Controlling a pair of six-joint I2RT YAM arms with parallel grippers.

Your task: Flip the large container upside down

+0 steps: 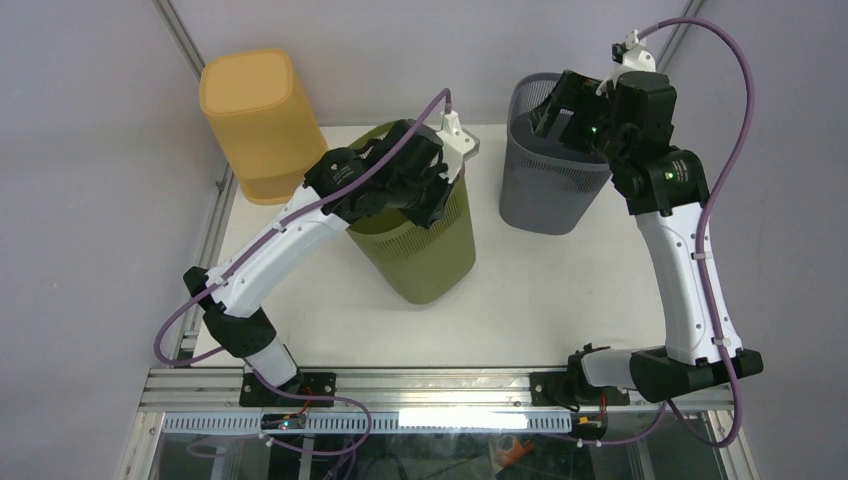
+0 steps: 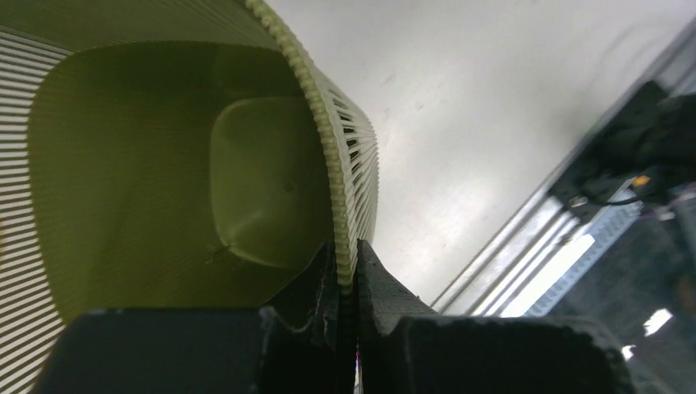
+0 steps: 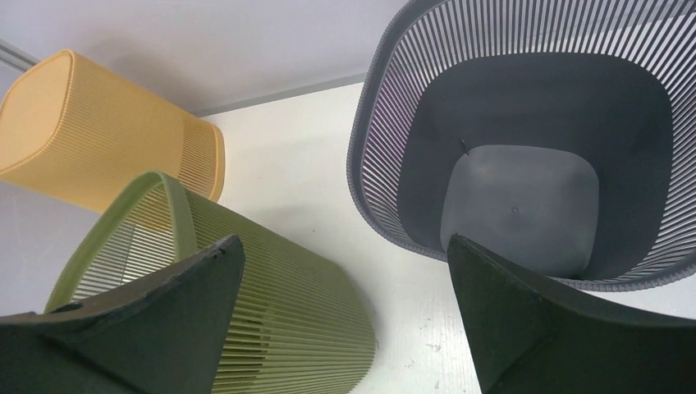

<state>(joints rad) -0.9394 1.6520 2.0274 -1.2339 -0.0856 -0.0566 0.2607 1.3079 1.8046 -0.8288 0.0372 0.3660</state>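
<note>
The left gripper will swing outward and slightly down toward the yellow bin to release the large container's rim, because that spot is farther out from its base and to its left in the top view.
The large container is an olive-green slatted bin held tilted by my left gripper over the middle of the white table. My left gripper is shut on its rim at the right side. In the left wrist view one finger lies inside the wall and the other outside, the rim pinched between them at my left gripper. The bin's floor shows below, with nothing in it. My right gripper hangs open over the grey bin's near rim, with nothing between its fingers. The green bin also shows there.
A grey slatted bin stands mouth up at the back right, seen from above in the right wrist view as the grey bin. A yellow bin stands bottom up at the back left corner. The metal frame rail runs along the table's near edge.
</note>
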